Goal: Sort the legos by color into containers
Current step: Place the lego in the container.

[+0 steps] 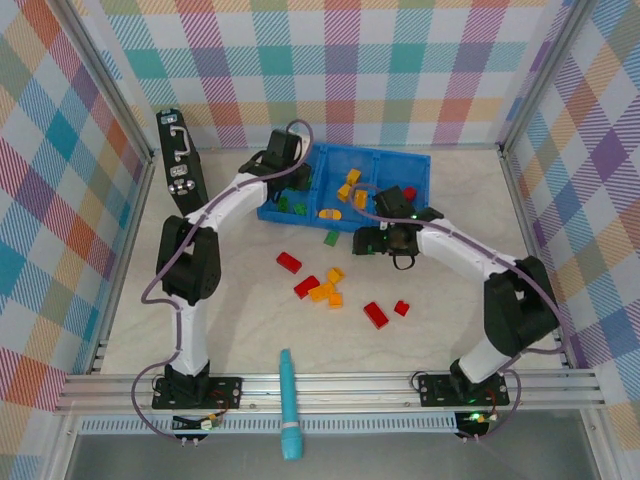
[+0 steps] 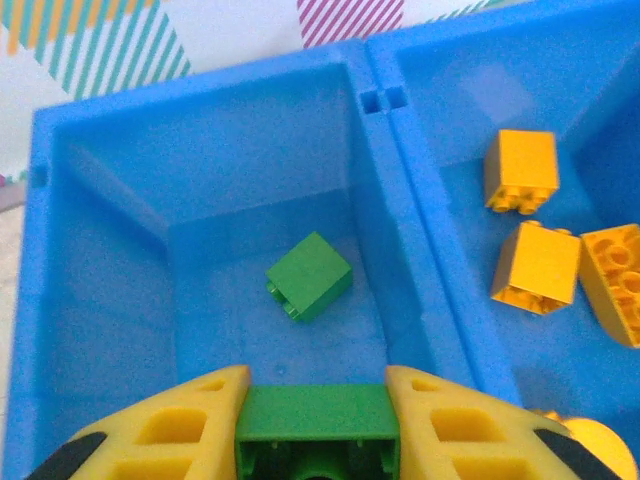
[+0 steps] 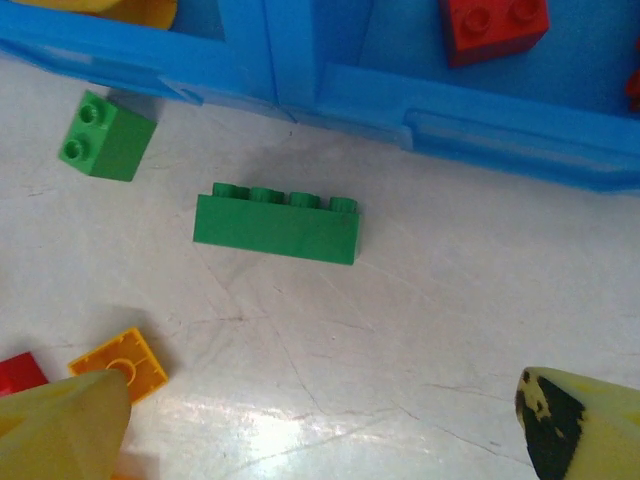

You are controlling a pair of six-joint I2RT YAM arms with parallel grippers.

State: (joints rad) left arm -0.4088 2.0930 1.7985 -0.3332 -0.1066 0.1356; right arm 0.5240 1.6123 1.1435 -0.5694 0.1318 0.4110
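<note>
My left gripper holds a green lego and will next lower it into the section of the tray where a green lego already lies, then release it. That section holds the same color.
The blue tray [image 1: 420,165] stands at the back. My left gripper [image 2: 318,400] is shut on a green lego [image 2: 318,425], held over the tray's left compartment [image 2: 120,300], where another green lego [image 2: 309,276] lies. Several orange legos [image 2: 535,267] sit in the middle compartment. A red lego [image 3: 496,25] lies in the right one. My right gripper [image 3: 325,440] hangs open above the table just in front of the tray, nothing between its fingers [image 3: 70,430]. Ahead of it lie a long green lego [image 3: 276,226] and a small green lego [image 3: 103,136].
Loose on the table are red legos [image 1: 289,262] [image 1: 376,315] and an orange cluster [image 1: 328,290]. A black case [image 1: 180,160] leans at the back left. A teal tool [image 1: 289,405] lies across the front rail. Checkered walls close in three sides.
</note>
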